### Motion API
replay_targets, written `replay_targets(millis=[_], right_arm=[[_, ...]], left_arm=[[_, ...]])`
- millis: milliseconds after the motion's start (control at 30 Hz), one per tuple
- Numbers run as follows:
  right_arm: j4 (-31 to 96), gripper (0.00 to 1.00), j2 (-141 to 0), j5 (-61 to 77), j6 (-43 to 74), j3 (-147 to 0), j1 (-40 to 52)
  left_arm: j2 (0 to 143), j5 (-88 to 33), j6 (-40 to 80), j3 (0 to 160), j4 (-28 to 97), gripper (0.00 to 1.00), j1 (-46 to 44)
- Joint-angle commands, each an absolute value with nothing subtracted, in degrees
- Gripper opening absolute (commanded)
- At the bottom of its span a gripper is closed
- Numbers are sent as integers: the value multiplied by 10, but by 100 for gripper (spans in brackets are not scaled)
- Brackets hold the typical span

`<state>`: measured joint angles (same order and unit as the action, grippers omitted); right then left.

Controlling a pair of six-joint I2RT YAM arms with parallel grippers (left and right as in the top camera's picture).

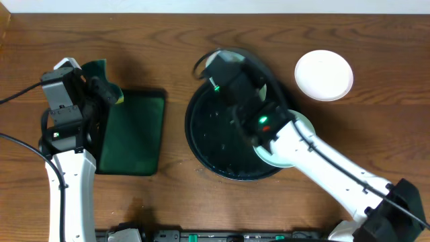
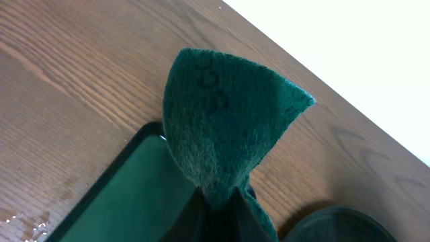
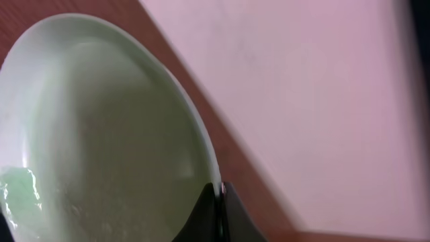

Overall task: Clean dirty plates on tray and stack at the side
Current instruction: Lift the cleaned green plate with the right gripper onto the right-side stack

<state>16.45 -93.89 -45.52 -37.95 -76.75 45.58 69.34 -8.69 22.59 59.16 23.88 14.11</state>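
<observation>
The robot's right gripper next needs to swing to the right in the overhead view to the white plate (image 1: 324, 74), lower its tilted plate flat onto it and release.
My right gripper (image 3: 220, 191) is shut on the rim of a pale-mint plate (image 3: 101, 134) that has a green smear at its lower left. It holds the plate tilted up. In the overhead view this gripper (image 1: 213, 67) is over the far part of the round black tray (image 1: 201, 134). A second mint plate (image 1: 272, 156) lies at the tray's right edge, partly under my right arm. A white plate (image 1: 324, 74) sits on the table to the right of the tray. My left gripper (image 2: 218, 198) is shut on a dark green scouring pad (image 2: 222, 121), held at the far left (image 1: 101, 70).
A dark green rectangular tray (image 1: 131, 131) lies between my left arm and the black tray; it also shows in the left wrist view (image 2: 134, 195). The table is brown wood (image 1: 349, 27), with its far edge against a pale wall.
</observation>
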Motion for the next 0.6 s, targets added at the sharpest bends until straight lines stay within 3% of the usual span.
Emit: replay_targets(millis=[0, 200, 300, 400, 567], right_arm=[[147, 1, -928, -584, -554, -769, 495], [135, 1, -929, -567, -545, -768, 534], [206, 1, -931, -422, -469, -768, 509], [244, 1, -940, -281, -389, -768, 442], [251, 1, -946, -28, -208, -768, 257]], left_arm=[[693, -91, 233, 595, 238, 7, 143], [693, -91, 233, 595, 240, 7, 143], [693, -91, 233, 595, 240, 7, 143], [693, -91, 233, 595, 241, 7, 143], [693, -91, 233, 595, 247, 7, 143]])
